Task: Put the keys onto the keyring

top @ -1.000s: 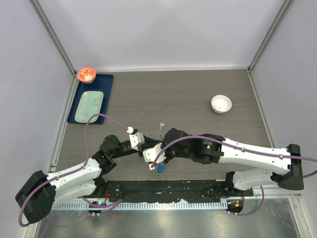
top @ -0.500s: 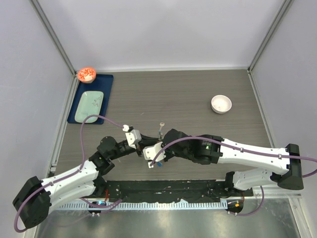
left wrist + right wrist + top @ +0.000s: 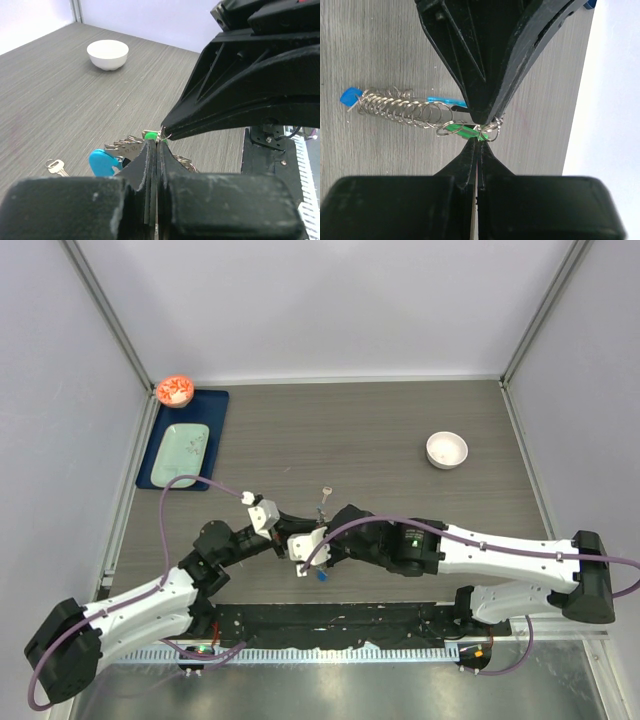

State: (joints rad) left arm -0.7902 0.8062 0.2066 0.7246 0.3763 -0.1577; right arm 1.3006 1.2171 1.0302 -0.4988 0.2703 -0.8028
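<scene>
The table short of the white bowl is bare, so my right gripper needs to swing outward toward that bowl next, turning, and lower the keyring [image 3: 395,107] there.
The keyring [image 3: 395,107] is a run of silver rings with a light-blue strap [image 3: 442,101] and a dark-blue tag [image 3: 351,96] [image 3: 322,577], held just above the table near the front middle. My left gripper [image 3: 156,141] and right gripper [image 3: 479,140] meet tip to tip, both shut on the thin end ring. The green-headed key [image 3: 462,131] [image 3: 150,135] sits right at that ring; whether the ring passes through it is hidden by the fingertips. The plain silver key [image 3: 322,495] [image 3: 56,166] lies loose on the table just beyond the grippers.
A white bowl [image 3: 447,449] [image 3: 107,53] stands at the back right. A blue tray [image 3: 215,405] with a pale green plate [image 3: 185,450] and an orange bowl [image 3: 175,390] sit at the back left. Walls close in the table on three sides.
My left gripper has closed its jaws at the ring and its arm has shifted slightly left. The right gripper stays shut in place. The silver key has not moved.
</scene>
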